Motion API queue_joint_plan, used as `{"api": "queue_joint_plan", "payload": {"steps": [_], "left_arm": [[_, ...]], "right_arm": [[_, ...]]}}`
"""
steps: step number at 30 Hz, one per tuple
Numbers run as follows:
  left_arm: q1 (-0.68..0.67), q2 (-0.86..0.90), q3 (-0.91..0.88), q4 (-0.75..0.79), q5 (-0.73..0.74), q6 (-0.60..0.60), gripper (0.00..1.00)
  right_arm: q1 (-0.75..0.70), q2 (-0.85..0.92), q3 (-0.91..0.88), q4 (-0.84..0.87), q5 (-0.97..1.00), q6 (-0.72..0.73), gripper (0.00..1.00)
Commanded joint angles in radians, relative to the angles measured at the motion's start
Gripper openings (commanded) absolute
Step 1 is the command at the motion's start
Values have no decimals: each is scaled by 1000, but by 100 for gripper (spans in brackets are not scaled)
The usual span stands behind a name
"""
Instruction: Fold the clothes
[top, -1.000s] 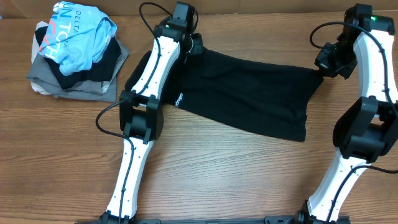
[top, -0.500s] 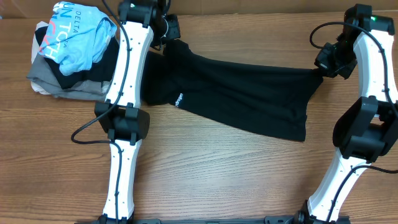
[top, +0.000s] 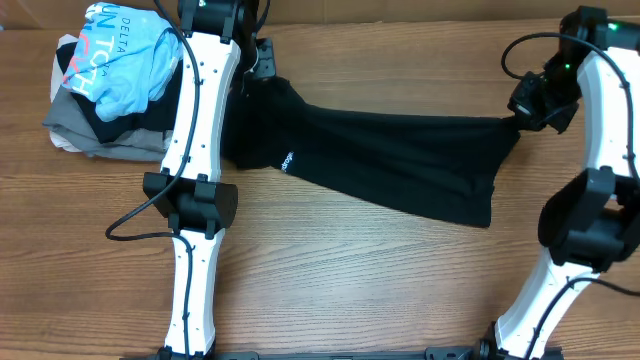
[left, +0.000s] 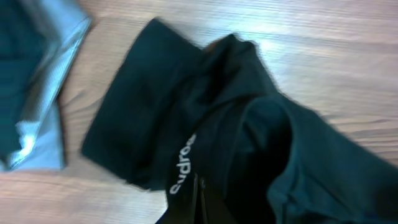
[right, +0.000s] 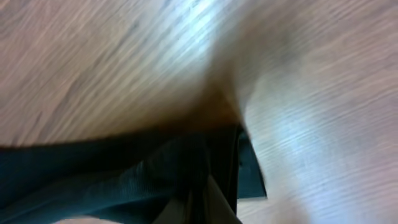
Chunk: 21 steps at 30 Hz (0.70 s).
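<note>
The robot should next carry the cloth in its right gripper back and down toward the shirt's near corner (top: 479, 212) (right: 252, 180) and let it go.
The black shirt (top: 390, 160) lies stretched across the middle of the table, with white lettering (top: 287, 160) near its left end. My left gripper (top: 262, 72) is shut on the shirt's far left corner and holds it well clear of the wood. In the left wrist view the fabric (left: 186, 124) hangs from the jaws (left: 200, 202), lettering showing. My right gripper (top: 522, 112) is shut on the shirt's far right corner. The right wrist view shows its jaws (right: 208, 202) pinching black cloth (right: 124, 174).
A pile of clothes sits at the far left: a light blue shirt (top: 125, 55) on top, black and grey garments (top: 110, 135) beneath. It lies right beside my left arm. Bare wood table (top: 380, 280) spreads in front of the shirt.
My left gripper has moved left and up with the shirt's corner, pulling the fabric out longer. The right gripper has shifted slightly, still holding its corner.
</note>
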Motion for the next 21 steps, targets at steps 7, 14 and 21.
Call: {"api": "queue_joint_plan", "payload": {"steps": [7,14,21], "left_arm": [[3,-36,-61,-8,-114,43,4],[4,-36,-241,-5,-176,58,4],[9,-36,-353,21,-176,69,4]], "right_arm": [[90,-63,-73,-36,5,-10,4],[130,-67,-275,56,9,55,4],[113,-197,-541,253,57,130,4]]}}
